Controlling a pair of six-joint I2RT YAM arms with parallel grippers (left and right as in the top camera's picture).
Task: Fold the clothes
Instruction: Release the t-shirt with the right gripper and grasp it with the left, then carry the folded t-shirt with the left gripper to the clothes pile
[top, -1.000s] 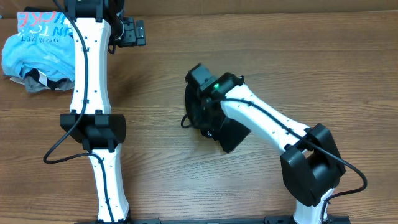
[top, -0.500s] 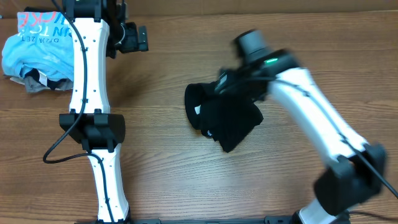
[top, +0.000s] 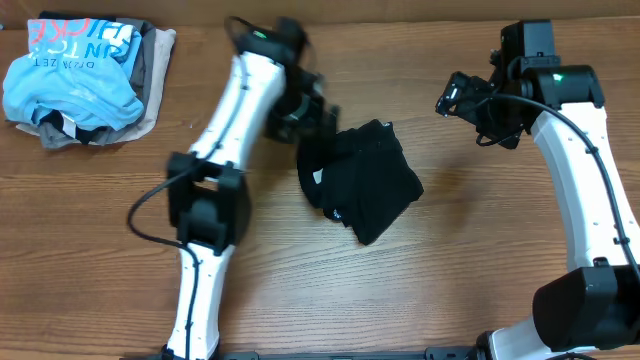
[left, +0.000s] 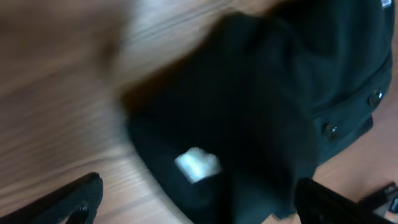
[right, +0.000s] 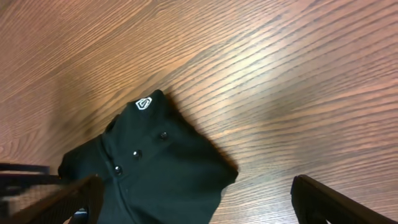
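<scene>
The shirt's bunched end is below the robot's left gripper and to its right in the overhead view, so the robot will bring the open fingers that way down onto it.
The clothes, a black shirt, lie bunched at the table's middle. In the right wrist view the shirt shows a small white logo and snap buttons. My left gripper hovers at the shirt's upper left edge, blurred. In the left wrist view the shirt, with a white tag, fills the space above my open left gripper. My right gripper stands open and apart, up and to the right of the shirt. Nothing is between the fingers of the right gripper.
A pile of other garments lies at the back left corner: a light blue shirt with lettering on top of beige and grey pieces. The wooden table stretches bare to the right of the black shirt.
My right gripper has opened, let go of the black shirt and drawn back up and to the right. My left arm has swung from the back left over to the shirt's upper left edge.
</scene>
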